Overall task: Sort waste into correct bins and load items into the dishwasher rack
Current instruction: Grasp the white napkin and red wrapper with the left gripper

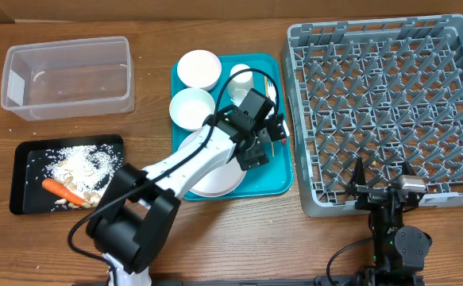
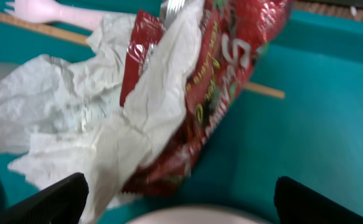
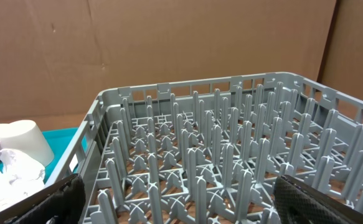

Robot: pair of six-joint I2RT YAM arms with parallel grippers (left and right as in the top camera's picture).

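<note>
The red wrapper's near end [image 2: 168,168] is just ahead of the left gripper's open fingers, so the left gripper should next go down and reach outward onto that end of the wrapper.
My left gripper [image 1: 264,135] hangs open over the teal tray [image 1: 283,179]. In the left wrist view a red wrapper [image 2: 225,74] and a crumpled white napkin [image 2: 75,118] lie on the tray just ahead of the open jaws [image 2: 178,199], with the white fork [image 2: 56,11] and the wooden stick [image 2: 262,90] behind them. Two white bowls [image 1: 198,69] [image 1: 192,108], a cup [image 1: 241,78] and a plate [image 1: 219,179] sit on the tray. The carrot [image 1: 60,189] and rice scraps [image 1: 84,163] lie in the black tray [image 1: 21,202]. My right gripper [image 1: 388,191] is open at the grey rack's [image 1: 453,119] front edge.
A clear plastic tub [image 1: 68,75] stands at the back left on the wooden table. The grey rack [image 3: 231,155] fills the right wrist view, with the cup [image 3: 22,143] and napkin [image 3: 13,174] at its left. A cardboard wall stands behind.
</note>
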